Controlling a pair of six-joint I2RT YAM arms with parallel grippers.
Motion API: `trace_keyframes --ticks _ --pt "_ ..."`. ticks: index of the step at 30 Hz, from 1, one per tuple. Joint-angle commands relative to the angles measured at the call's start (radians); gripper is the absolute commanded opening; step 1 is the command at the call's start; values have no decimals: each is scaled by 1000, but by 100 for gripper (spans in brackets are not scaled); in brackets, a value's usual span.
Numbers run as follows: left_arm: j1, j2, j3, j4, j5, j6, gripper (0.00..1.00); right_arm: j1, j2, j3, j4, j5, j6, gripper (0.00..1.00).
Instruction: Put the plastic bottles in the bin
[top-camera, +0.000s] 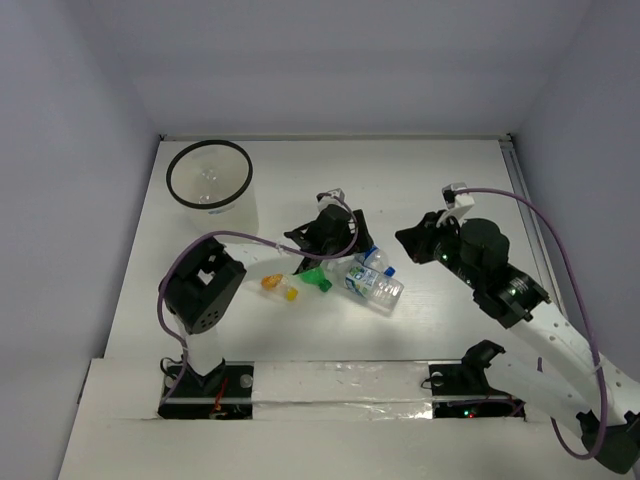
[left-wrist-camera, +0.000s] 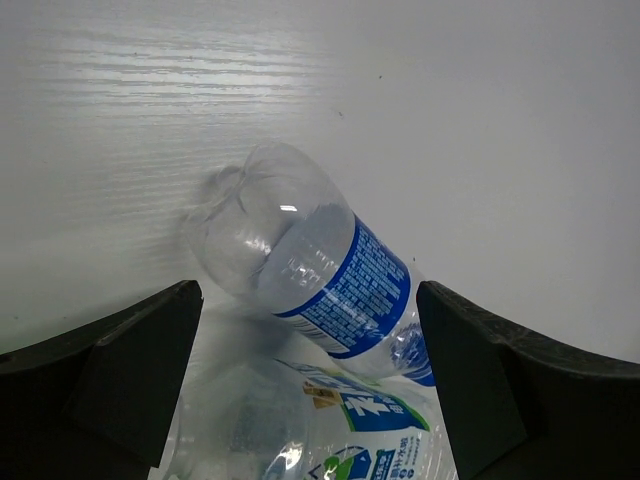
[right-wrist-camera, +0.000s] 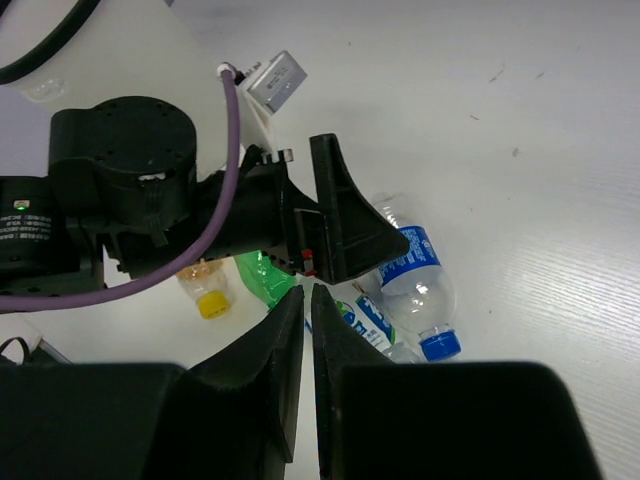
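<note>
My left gripper moves down onto the farther clear bottle already between its open fingers next and closes around its blue label (top-camera: 371, 251) (left-wrist-camera: 357, 293).
The bin (top-camera: 169, 176) stands at the far left; a faint clear shape shows inside it. Two clear bottles with blue-white labels (top-camera: 374, 280) lie mid-table, with the green bottle (top-camera: 316, 278) and the tiny orange bottle with a yellow cap (top-camera: 280, 287) to their left. My left gripper (top-camera: 340, 248) hangs open just over them. In the left wrist view its gripper (left-wrist-camera: 308, 292) straddles one labelled bottle (left-wrist-camera: 320, 260), with the other (left-wrist-camera: 340, 430) nearer. My right gripper (top-camera: 408, 240) (right-wrist-camera: 308, 295) is shut and empty, to the right of the bottles (right-wrist-camera: 420, 290).
The left arm's purple cable (top-camera: 240, 238) loops from its base to the wrist. White walls enclose the table on the left, back and right. The right arm's body (top-camera: 500, 280) fills the right side.
</note>
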Motion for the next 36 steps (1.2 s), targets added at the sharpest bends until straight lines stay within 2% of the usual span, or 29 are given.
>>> trace_keyframes --ticks 1,7,10,14,15,17,18,21,24,27,32,35,36 --pt "8 24 52 34 10 -1 87 3 6 -7 69 -27 -21 14" --pt "27 87 75 49 14 -5 86 3 16 -2 73 -61 -30 15" --pt "27 115 88 62 16 -10 82 3 17 -4 79 -68 -31 18" --pt "36 143 113 71 17 -13 79 3 20 -8 79 -87 -30 30" --pt "36 147 118 81 19 -16 76 3 19 -10 81 -96 -30 37" --pt "45 156 127 91 16 -19 71 3 19 -10 78 -107 -33 43" --pt "45 159 131 100 19 -19 64 3 17 -10 69 -117 -34 47" --pt "55 166 157 112 20 -15 50 3 17 -11 61 -146 -34 52" --pt "65 161 179 126 25 -1 41 3 20 -17 67 -186 -27 57" --pt "74 134 190 146 33 25 37 3 17 -28 70 -212 -19 58" --pt "97 32 190 187 19 68 37 3 -4 -33 58 -229 -15 57" --pt "123 -53 205 187 -7 109 37 3 -18 -33 41 -231 -11 51" --pt "133 -81 210 183 -15 122 37 3 -20 -33 38 -237 -11 46"
